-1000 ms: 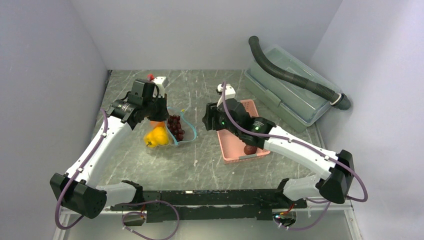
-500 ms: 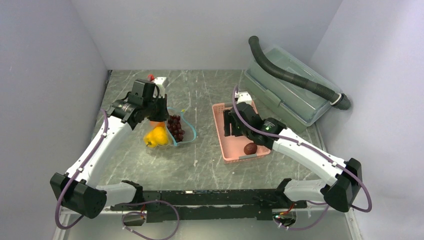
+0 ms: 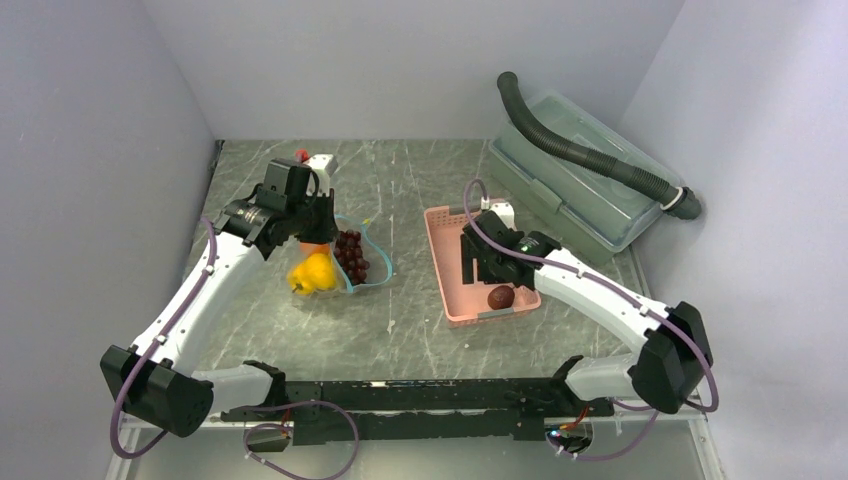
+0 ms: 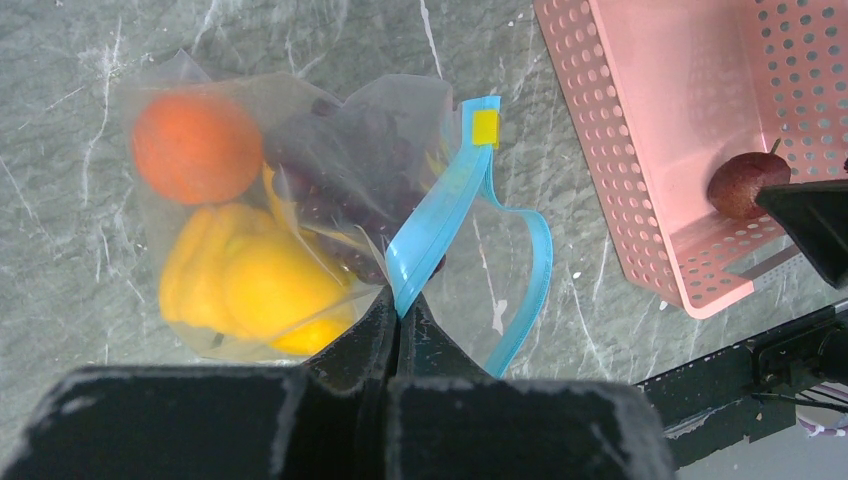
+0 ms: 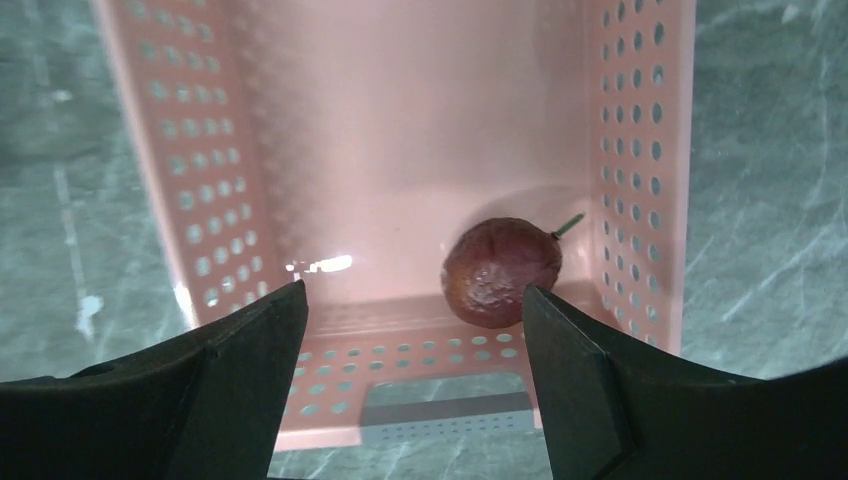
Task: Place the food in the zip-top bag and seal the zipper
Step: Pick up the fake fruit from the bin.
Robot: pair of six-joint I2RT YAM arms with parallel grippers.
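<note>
The round fruit (image 3: 501,298) (image 5: 502,272) is below my right gripper and to its right in the wrist view. I will lower the open fingers that way around it.
The clear zip-top bag (image 4: 300,190) lies left of centre (image 3: 345,262) with an orange (image 4: 183,148), a yellow bell pepper (image 4: 240,285) and dark grapes (image 4: 340,180) in it. Its blue-teal zipper strip (image 4: 440,215) stands open in a loop. My left gripper (image 4: 400,312) is shut on one end of that strip. A dark reddish-brown round fruit (image 5: 502,272) lies alone in the pink basket (image 5: 420,130), at its near right corner (image 3: 501,296). My right gripper (image 5: 412,300) is open and empty, just above the basket's near end, the fruit close to the right finger.
A large clear lidded storage box (image 3: 570,175) with a dark corrugated hose (image 3: 590,155) over it stands at the back right. The pink basket (image 3: 445,270) sits right of the bag. White walls close in the table on three sides.
My right arm has swung from beside the bag to the right and down over the pink basket, above the reddish-brown fruit. The left gripper and the bag have stayed put.
</note>
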